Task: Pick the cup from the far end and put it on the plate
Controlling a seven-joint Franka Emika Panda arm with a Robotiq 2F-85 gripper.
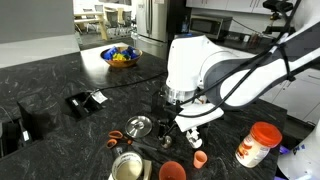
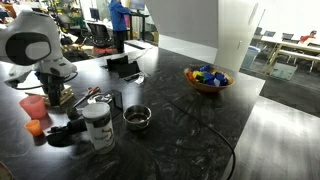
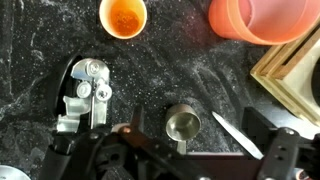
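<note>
My gripper moves down over the small shiny silver cup [image 3: 182, 125] next and closes around its sides, since the cup stands below, between the two open fingers.
The small shiny silver cup [image 3: 182, 125] stands upright on the black speckled counter and has a short handle. It lies between the two fingers of my gripper [image 3: 195, 142], which is open and hangs just above it without touching. In both exterior views the gripper [image 1: 180, 116] [image 2: 58, 95] is low over the counter. A shallow round metal dish [image 1: 139, 126] [image 2: 137, 118] sits on the counter beside the gripper. I cannot tell whether this dish is the plate.
Close around the cup are a small orange cup [image 3: 123, 15], a larger salmon cup [image 3: 265, 18], a metal can opener [image 3: 85, 92], a white blade [image 3: 237, 135] and a wooden box [image 3: 295, 75]. A white container [image 2: 97, 125] and a fruit bowl [image 1: 120, 56] stand farther off.
</note>
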